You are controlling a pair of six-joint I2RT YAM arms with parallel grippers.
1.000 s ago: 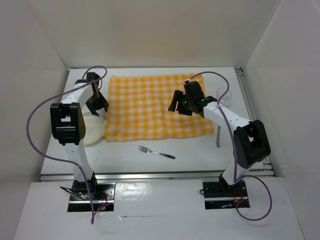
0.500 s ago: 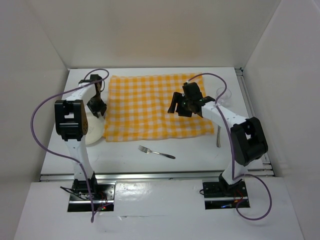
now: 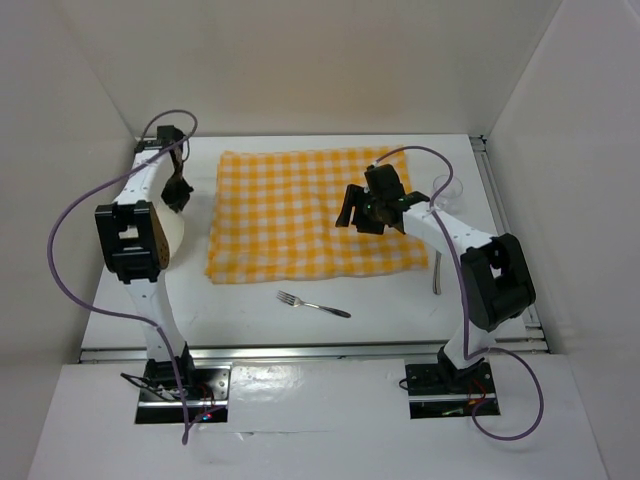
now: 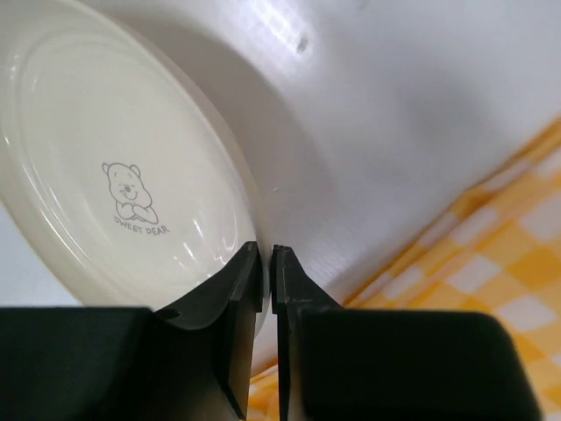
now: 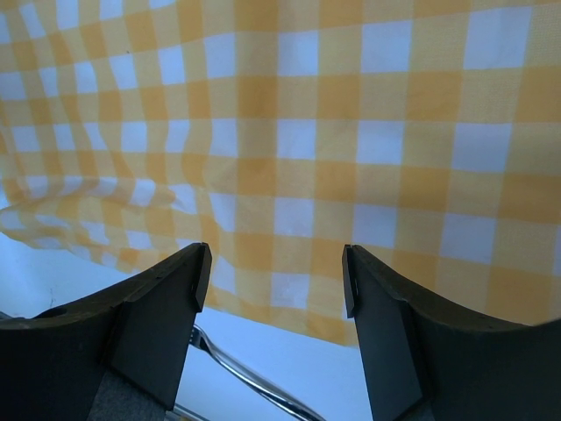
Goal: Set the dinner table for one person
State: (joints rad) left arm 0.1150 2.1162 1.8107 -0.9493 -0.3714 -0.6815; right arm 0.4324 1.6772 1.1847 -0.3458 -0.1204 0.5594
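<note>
The robot's left gripper should next swing over the cloth's middle [image 3: 306,214] and bring the plate [image 3: 170,238] down to release it, as that spot is to the gripper's right in the top view.
The dinner table [image 3: 250,325] is a large white surface with a yellow-and-white checked cloth [image 3: 300,215] spread on it. My left gripper [image 3: 178,193] is at the far left, off the cloth's left edge, and is shut on the rim of a cream plate [image 3: 170,238]. In the left wrist view the jaws [image 4: 266,250] pinch the plate [image 4: 114,158], which has a bear print and is held tilted above the table [image 4: 394,88]. My right gripper [image 3: 352,215] is open and empty above the cloth's right half [image 5: 307,132]. A fork [image 3: 313,304] lies in front of the cloth.
A metal utensil [image 3: 436,272] lies at the cloth's right edge near the right arm. The fork's handle [image 5: 237,373] shows under my right gripper [image 5: 276,263]. The cloth's edge [image 4: 491,263] is just right of the left gripper. White walls enclose the table.
My left gripper has moved left and farther back with the plate, taking it off the cloth's left edge. The right arm has barely moved.
</note>
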